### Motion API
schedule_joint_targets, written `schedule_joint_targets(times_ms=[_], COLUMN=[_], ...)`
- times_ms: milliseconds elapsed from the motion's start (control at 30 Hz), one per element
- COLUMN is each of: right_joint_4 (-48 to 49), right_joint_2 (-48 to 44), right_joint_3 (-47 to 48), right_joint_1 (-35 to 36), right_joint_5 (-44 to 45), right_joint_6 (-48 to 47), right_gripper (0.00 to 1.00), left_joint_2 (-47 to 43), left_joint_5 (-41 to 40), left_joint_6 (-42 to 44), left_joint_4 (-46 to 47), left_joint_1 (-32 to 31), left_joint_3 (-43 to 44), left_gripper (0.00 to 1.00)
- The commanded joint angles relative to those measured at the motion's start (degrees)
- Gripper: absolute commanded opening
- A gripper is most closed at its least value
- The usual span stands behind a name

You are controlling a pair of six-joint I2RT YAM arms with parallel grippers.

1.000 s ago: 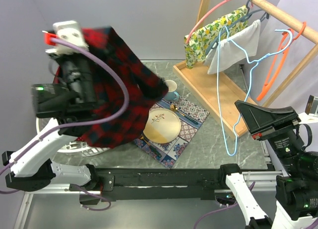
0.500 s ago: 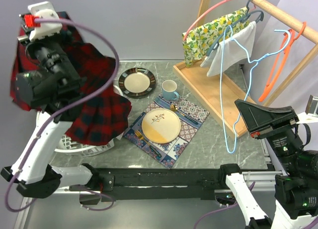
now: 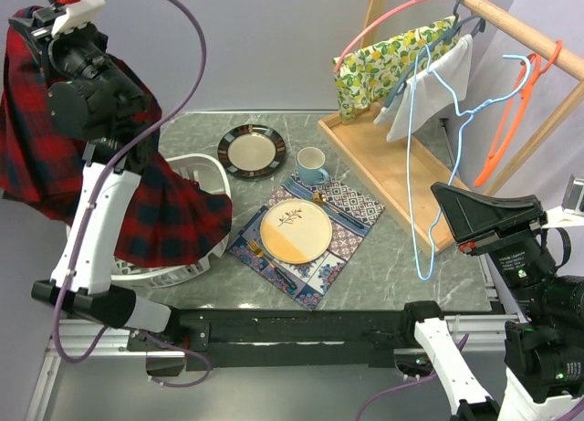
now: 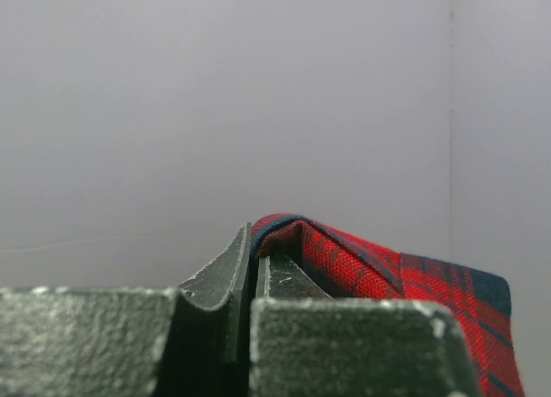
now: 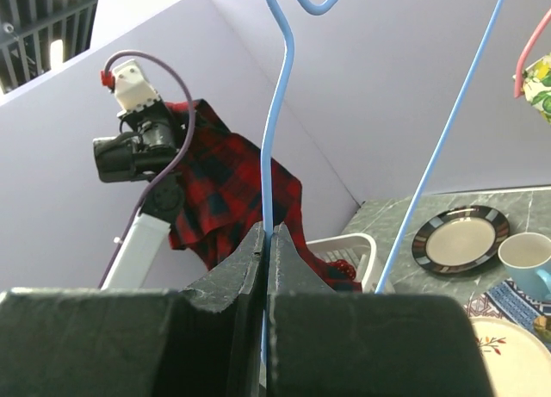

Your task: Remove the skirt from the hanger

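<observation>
Next I will lower the skirt's folded edge in my left gripper into the white basket, tipping the fingers down, then release, since cloth hangs outside the rim of the basket.
The skirt (image 3: 173,222) is red and dark plaid cloth. It hangs from high at the far left down into the white basket (image 3: 193,168). My left gripper (image 4: 252,242) is shut on a folded edge of the skirt (image 4: 413,276), up near the back wall. The hanger (image 3: 408,165) is thin light-blue wire, bare, held up off the wooden rail at the right. My right gripper (image 5: 267,235) is shut on the hanger (image 5: 277,113), whose wire runs up from between the jaws. The right wrist view shows the skirt (image 5: 225,175) draped behind the left arm.
A patterned placemat (image 3: 333,247) carries a cream plate (image 3: 296,230). A dark-rimmed plate (image 3: 251,152) and a blue cup (image 3: 313,163) stand behind it. The wooden rack (image 3: 392,170) holds a lemon-print cloth (image 3: 383,63), a white cloth (image 3: 436,88) and an orange hanger (image 3: 511,120).
My left arm has swung the skirt from over the table's middle up and to the far left, uncovering the dark-rimmed plate. The right arm and hanger have stayed put.
</observation>
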Motion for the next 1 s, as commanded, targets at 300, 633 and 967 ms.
schedule_joint_targets(times_ms=[300, 633, 967], right_joint_4=[3.28, 5.65, 5.04], right_joint_2=[-2.91, -3.70, -4.31], right_joint_3=[0.25, -2.56, -3.26], right_joint_1=[0.14, 0.06, 0.06], right_joint_5=[0.47, -0.05, 0.91], right_joint_6=[-1.85, 0.17, -0.45], right_gripper=[0.00, 0.00, 0.00], left_joint_2=[-0.64, -6.69, -17.93], left_joint_5=[8.71, 2.55, 14.49], left_joint_6=[-4.71, -23.16, -59.88], left_joint_4=[2.81, -12.30, -49.45], left_joint_1=[0.94, 0.76, 0.50], left_joint_3=[10.03, -6.86, -10.64], left_gripper=[0.01, 0.01, 0.01])
